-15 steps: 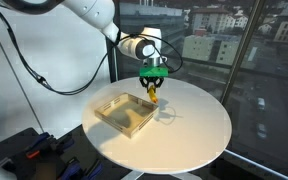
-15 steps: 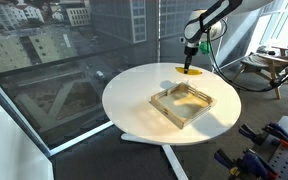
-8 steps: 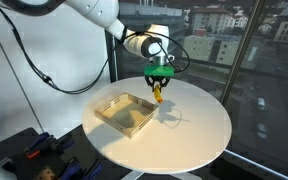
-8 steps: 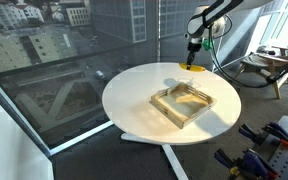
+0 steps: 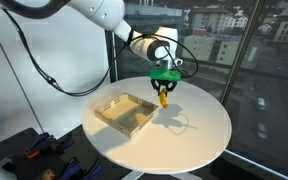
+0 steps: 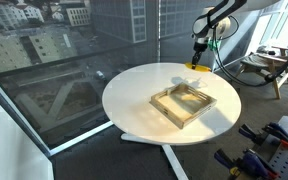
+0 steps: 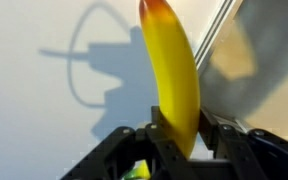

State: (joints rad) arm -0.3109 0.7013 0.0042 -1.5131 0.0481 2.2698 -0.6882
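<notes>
The yellow banana still hangs in the air above the table, so next my gripper will move down past the tray's edge (image 5: 164, 120) toward the bare tabletop to let go of it.
A yellow banana (image 7: 174, 75) with an orange-red tip hangs from my gripper (image 7: 180, 130), whose black fingers are shut on it away from that tip. In both exterior views the gripper (image 5: 164, 84) (image 6: 198, 52) carries the banana (image 5: 165, 97) (image 6: 196, 66) in the air above the round white table (image 5: 199, 135) (image 6: 139, 105). It hangs a little past the shallow wooden tray (image 5: 124, 113) (image 6: 182, 103) that lies on the table, beyond the tray's far corner. The tray looks empty.
Large windows with a city view stand behind the table (image 5: 234, 40). Black cables (image 5: 34, 70) loop from the arm. Tools lie on a work surface by the table (image 6: 264, 150). A wooden chair stands at the side (image 6: 269, 65).
The gripper has carried the banana sideways, away from the tray's corner and further out over the bare tabletop. It has stayed shut on the banana throughout.
</notes>
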